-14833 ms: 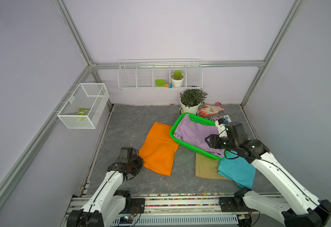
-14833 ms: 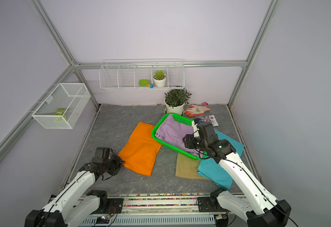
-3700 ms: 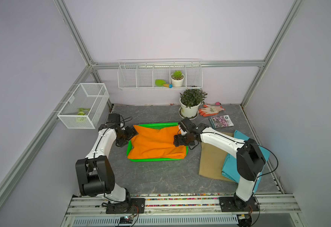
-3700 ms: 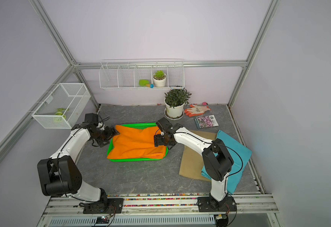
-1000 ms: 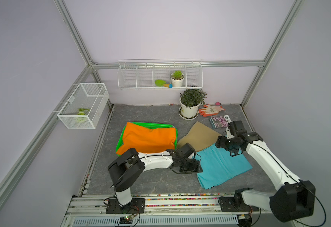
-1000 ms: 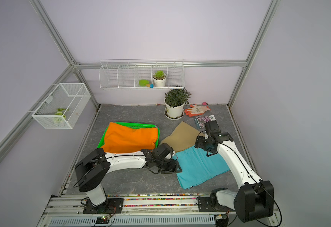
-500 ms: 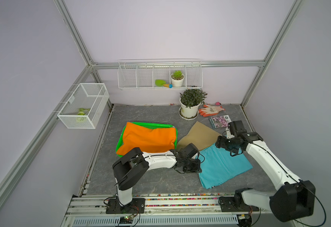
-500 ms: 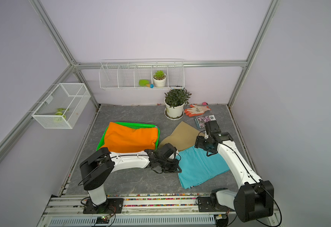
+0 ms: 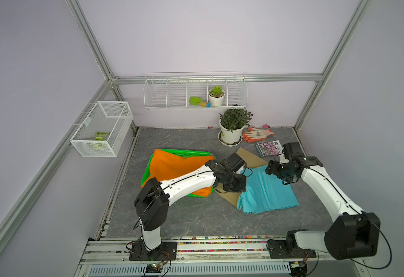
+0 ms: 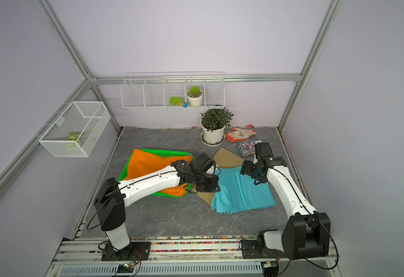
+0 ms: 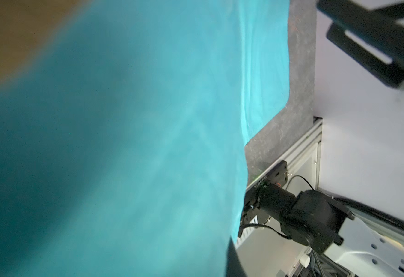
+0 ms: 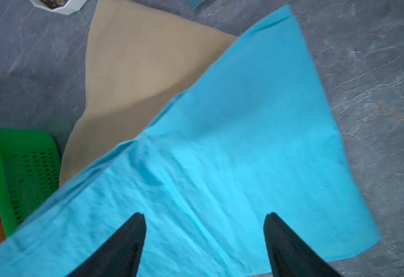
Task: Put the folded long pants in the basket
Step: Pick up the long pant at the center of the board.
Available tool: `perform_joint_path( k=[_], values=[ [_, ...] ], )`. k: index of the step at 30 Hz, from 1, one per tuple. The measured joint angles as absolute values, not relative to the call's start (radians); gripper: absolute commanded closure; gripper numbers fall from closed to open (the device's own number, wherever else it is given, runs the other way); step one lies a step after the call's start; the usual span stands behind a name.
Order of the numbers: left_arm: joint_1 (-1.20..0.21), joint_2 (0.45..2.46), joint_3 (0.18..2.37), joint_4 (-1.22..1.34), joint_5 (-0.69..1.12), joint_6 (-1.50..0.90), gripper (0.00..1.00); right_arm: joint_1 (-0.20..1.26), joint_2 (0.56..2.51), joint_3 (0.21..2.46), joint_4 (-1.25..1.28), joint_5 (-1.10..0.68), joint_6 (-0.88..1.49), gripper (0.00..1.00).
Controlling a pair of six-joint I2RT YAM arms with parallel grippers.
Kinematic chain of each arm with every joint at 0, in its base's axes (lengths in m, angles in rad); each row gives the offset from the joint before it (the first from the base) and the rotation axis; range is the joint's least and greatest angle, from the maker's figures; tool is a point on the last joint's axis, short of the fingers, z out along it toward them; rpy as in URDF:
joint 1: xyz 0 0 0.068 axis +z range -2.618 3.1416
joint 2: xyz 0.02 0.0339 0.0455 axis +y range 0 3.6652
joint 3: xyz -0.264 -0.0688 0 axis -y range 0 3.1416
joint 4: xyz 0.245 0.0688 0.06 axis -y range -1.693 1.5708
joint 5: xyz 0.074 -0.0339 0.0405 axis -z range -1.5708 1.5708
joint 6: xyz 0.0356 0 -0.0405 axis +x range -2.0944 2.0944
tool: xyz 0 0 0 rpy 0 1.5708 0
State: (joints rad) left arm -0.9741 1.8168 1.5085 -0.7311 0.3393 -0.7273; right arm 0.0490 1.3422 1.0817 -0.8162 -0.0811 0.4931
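Observation:
My right gripper will next move away from my left gripper and down onto the teal pants' free edge (image 9: pixel 291 193) (image 12: pixel 334 129), since only the opposite edge is held.
The green basket (image 9: pixel 184 152) lies left of centre, filled by the orange folded pants (image 9: pixel 172 167), which spill over its near rim. The teal pants (image 9: pixel 268 191) lie partly over the tan pants (image 9: pixel 251 159) to the right of it. My left gripper (image 9: pixel 232 187) is shut on the teal pants' left edge. In the left wrist view teal cloth (image 11: pixel 124 144) covers much of the left side and one dark finger (image 11: pixel 234 263) shows. My right gripper (image 12: pixel 204 215) hangs open just over the teal pants' far edge (image 10: pixel 246 170), holding nothing. No lilac pants show.
A potted plant (image 9: pixel 231 129), orange-and-white gloves (image 9: pixel 257 135) and a seed packet (image 9: pixel 268 148) sit at the back right. A white wire rack (image 9: pixel 193 91) hangs on the back wall, a mesh box (image 9: pixel 102 129) on the left wall.
My left gripper has slid right to the teal pants' left edge and shut on it, bunching that edge. The right arm has barely moved.

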Motion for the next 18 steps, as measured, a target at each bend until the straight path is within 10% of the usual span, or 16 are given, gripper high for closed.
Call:
perform_joint_path(
  k=[18],
  values=[
    [-0.829,2.072,1.757,-1.002,0.318,-0.558,1.0,-0.203,1.61,0.976,-0.592,-0.271,0.48,0.18]
  ],
)
